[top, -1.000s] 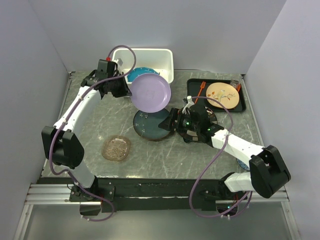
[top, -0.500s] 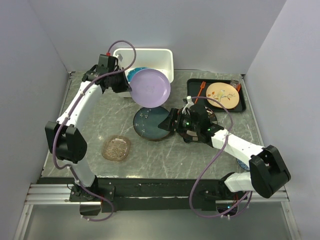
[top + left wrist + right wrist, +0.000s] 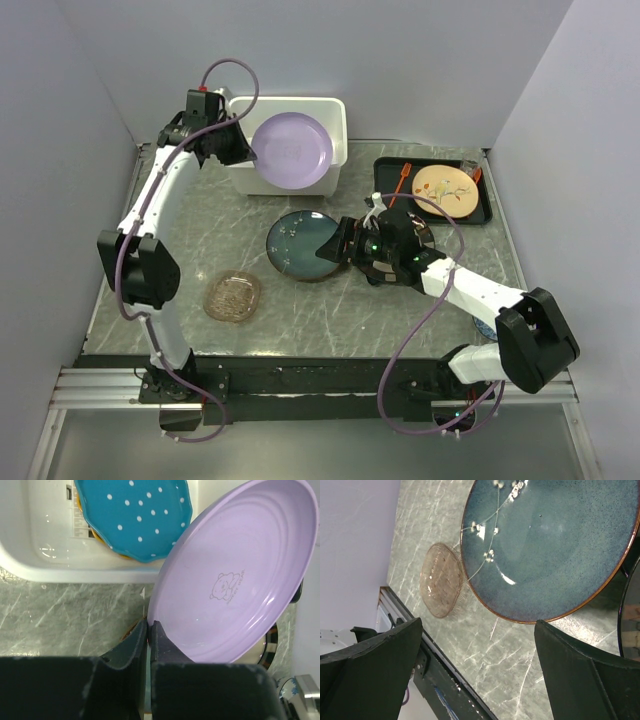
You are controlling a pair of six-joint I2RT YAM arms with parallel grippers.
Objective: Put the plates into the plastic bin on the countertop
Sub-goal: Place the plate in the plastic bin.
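Observation:
My left gripper moves outward next, then down over the teal dotted plate [image 3: 137, 519], which lies outward and below, and releases, since the lavender plate [image 3: 235, 575] overhangs the bin's front side.
My left gripper [image 3: 249, 156] [image 3: 148, 629] is shut on the rim of the lavender plate [image 3: 291, 150] [image 3: 235, 575]. The plate hangs tilted over the front wall of the white plastic bin [image 3: 336, 112] [image 3: 50, 565]. Inside the bin lies a teal dotted plate [image 3: 135, 515] on an orange one [image 3: 107, 542]. The dark teal plate [image 3: 303, 246] [image 3: 550, 545] rests flat on the counter. My right gripper [image 3: 338, 243] [image 3: 477, 630] hovers at its right edge, open and holding nothing. An amber glass plate [image 3: 232, 296] [image 3: 440, 585] lies near the front left.
A black tray [image 3: 385, 186] holding a tan round plate [image 3: 443, 190] sits at the back right. A dark-rimmed plate [image 3: 427, 238] [image 3: 631, 615] lies partly under my right arm. Grey walls close in both sides.
My left arm has carried the lavender plate back and to the left, from above the dark teal plate to over the bin. The right arm has not moved.

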